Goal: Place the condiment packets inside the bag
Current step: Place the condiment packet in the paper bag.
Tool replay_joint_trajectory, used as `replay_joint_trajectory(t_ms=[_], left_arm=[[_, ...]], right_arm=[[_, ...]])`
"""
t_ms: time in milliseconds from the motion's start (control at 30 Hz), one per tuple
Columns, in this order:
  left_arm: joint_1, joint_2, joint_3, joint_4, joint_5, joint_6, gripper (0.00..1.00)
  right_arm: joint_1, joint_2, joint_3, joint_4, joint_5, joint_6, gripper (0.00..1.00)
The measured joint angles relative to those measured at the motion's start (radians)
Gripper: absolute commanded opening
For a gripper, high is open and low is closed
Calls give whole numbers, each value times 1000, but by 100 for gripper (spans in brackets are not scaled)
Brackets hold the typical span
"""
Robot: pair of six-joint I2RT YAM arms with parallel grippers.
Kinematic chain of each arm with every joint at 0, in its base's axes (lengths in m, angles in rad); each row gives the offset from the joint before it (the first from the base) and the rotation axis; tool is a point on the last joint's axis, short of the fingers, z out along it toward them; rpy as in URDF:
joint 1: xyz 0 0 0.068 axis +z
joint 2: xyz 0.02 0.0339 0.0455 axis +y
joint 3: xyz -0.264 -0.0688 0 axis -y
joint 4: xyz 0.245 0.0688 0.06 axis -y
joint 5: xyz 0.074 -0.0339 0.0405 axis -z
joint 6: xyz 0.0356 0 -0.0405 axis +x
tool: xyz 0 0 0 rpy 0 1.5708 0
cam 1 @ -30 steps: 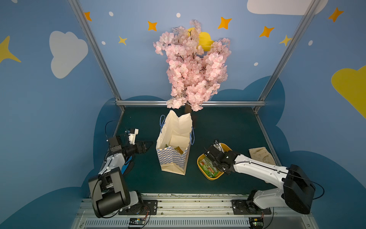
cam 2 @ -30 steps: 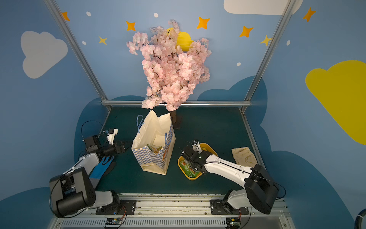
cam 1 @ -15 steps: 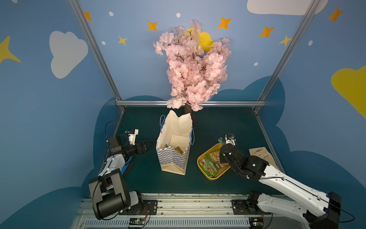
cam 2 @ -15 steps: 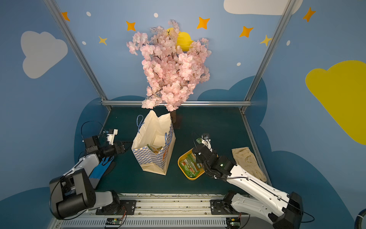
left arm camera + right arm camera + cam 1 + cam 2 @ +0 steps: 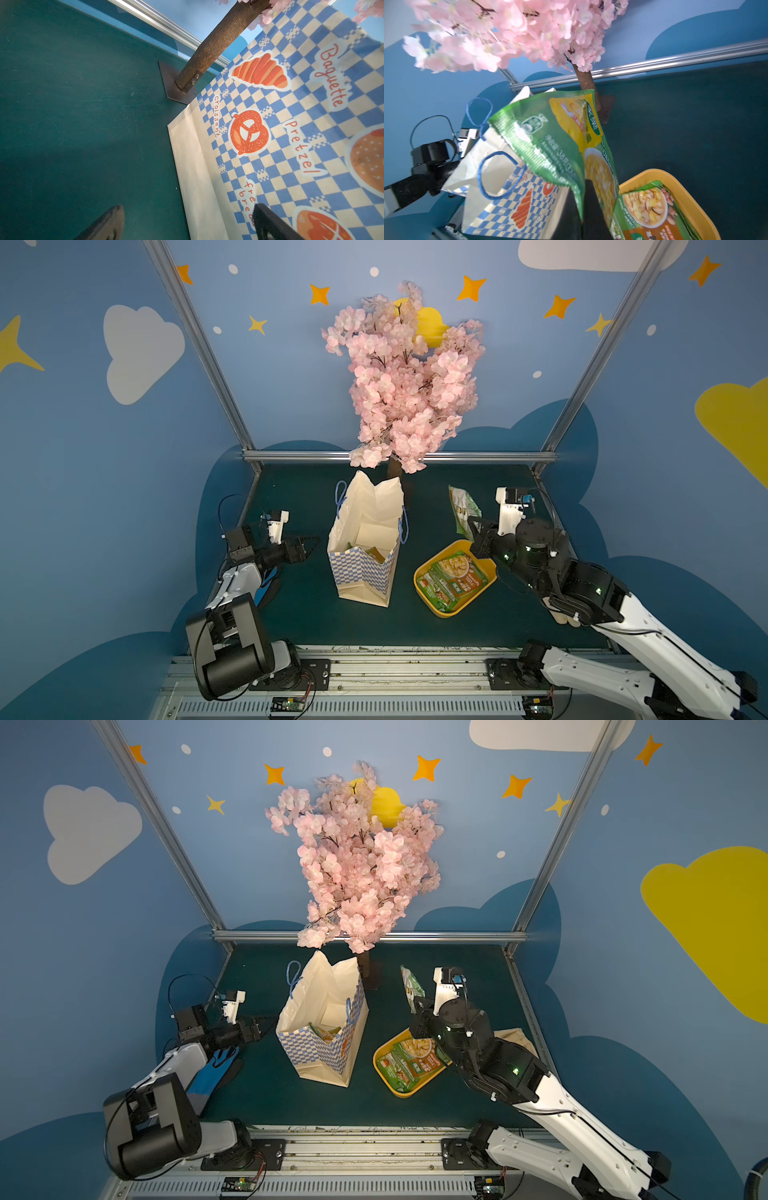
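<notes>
The robot's right gripper needs to lift and swing over the bag's opening (image 5: 368, 518) (image 5: 480, 162) to let go of the green packet, because that opening is between the right gripper and the left gripper.
The checkered paper bag (image 5: 374, 514) (image 5: 324, 990) stands open at the table's middle, with packets (image 5: 371, 553) (image 5: 325, 1031) lying at its bottom. My right gripper (image 5: 473, 527) (image 5: 417, 1006) (image 5: 582, 193) is shut on the lower edge of a green condiment packet (image 5: 462, 508) (image 5: 411, 986) (image 5: 550, 141), held upright in the air to the right of the bag and above the tray's far end. More packets (image 5: 453, 578) (image 5: 409, 1063) (image 5: 648, 207) lie in the yellow tray (image 5: 440, 612) (image 5: 399, 1092) (image 5: 685, 187). My left gripper (image 5: 309, 546) (image 5: 268, 1026) (image 5: 187, 207) is open, low beside the bag's left wall (image 5: 270, 145), not touching it.
A pink blossom tree (image 5: 407, 385) (image 5: 361, 865) overhangs the bag; its trunk base (image 5: 180, 83) (image 5: 604, 108) stands just behind it. A blue glove (image 5: 212, 1077) lies under the left arm. A beige cloth (image 5: 515, 1038) lies behind the right arm. A metal rail (image 5: 399, 456) bounds the back.
My right gripper has risen from the yellow tray with a green packet shut in it, moving up and back. The left arm and the bag stay put.
</notes>
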Motion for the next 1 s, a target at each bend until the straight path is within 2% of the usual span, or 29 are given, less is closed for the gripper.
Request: replay_joint_trajectory(t_ms=[500, 1000], left_arm=[[2, 0, 0, 7, 4, -4, 100], [2, -8, -7, 8, 4, -3, 100]], right_arm=[[89, 168, 131, 157, -102, -80, 0], [99, 377, 233, 356, -185, -97, 0]])
